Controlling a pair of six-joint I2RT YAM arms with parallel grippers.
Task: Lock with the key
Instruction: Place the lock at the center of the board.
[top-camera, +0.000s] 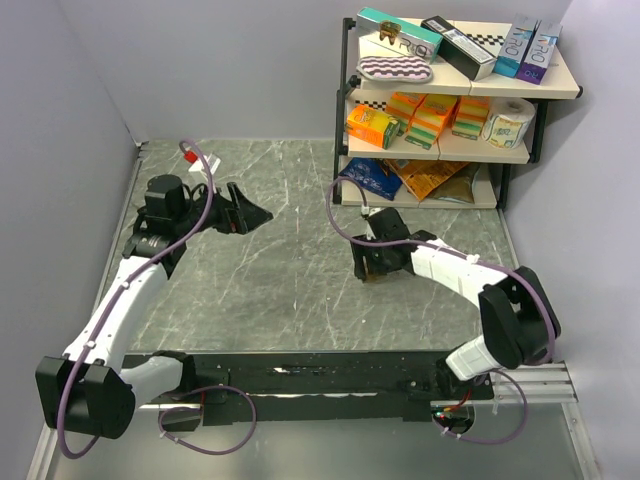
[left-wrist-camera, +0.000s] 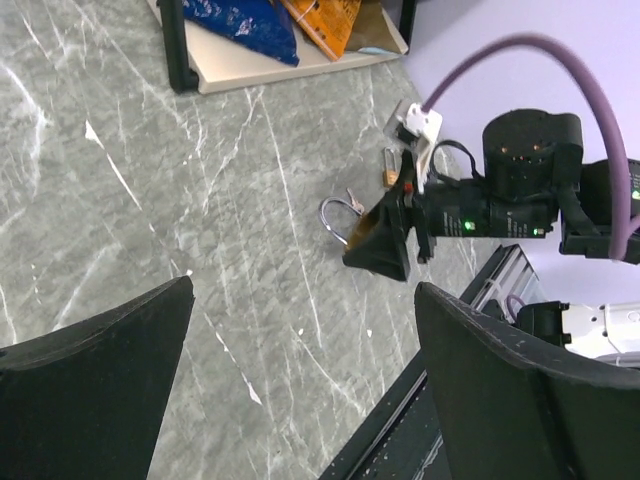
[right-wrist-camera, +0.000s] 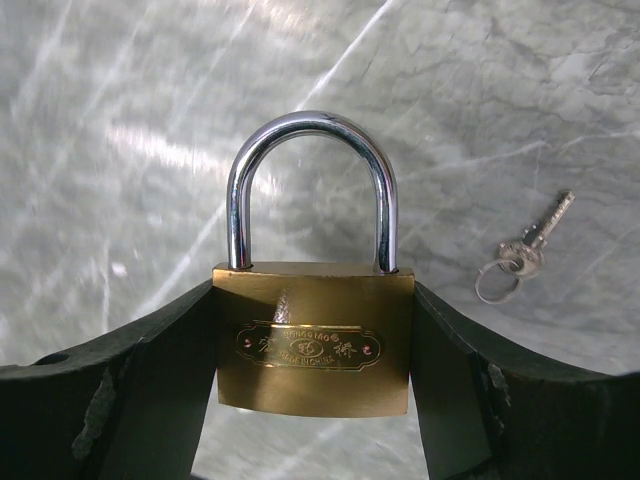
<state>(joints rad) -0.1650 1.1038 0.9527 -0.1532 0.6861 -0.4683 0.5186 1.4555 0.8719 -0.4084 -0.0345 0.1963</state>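
I will lower my right gripper next until the brass padlock (right-wrist-camera: 314, 340) rests on the bare marble (right-wrist-camera: 314, 208) beside the small key below, and let go of the padlock's body.
A brass padlock (right-wrist-camera: 314, 340) with a steel shackle lies flat between the fingers of my right gripper (right-wrist-camera: 314, 300), which is shut on its two sides. The shackle's two legs sit in the body. A small key on a ring (right-wrist-camera: 520, 255) lies on the marble table beyond the lock, to the right. In the top view the right gripper (top-camera: 375, 265) is low over the table's middle right. My left gripper (top-camera: 250, 212) is open and empty, held above the table at the left, pointing at the right gripper (left-wrist-camera: 385, 240) and the shackle (left-wrist-camera: 338, 215).
A shelf rack (top-camera: 450, 100) with boxes, packets and a paper roll stands at the back right. Its bottom board with blue and orange packets (left-wrist-camera: 250, 25) shows in the left wrist view. A black rail (top-camera: 330, 380) runs along the near edge. Grey walls enclose the table.
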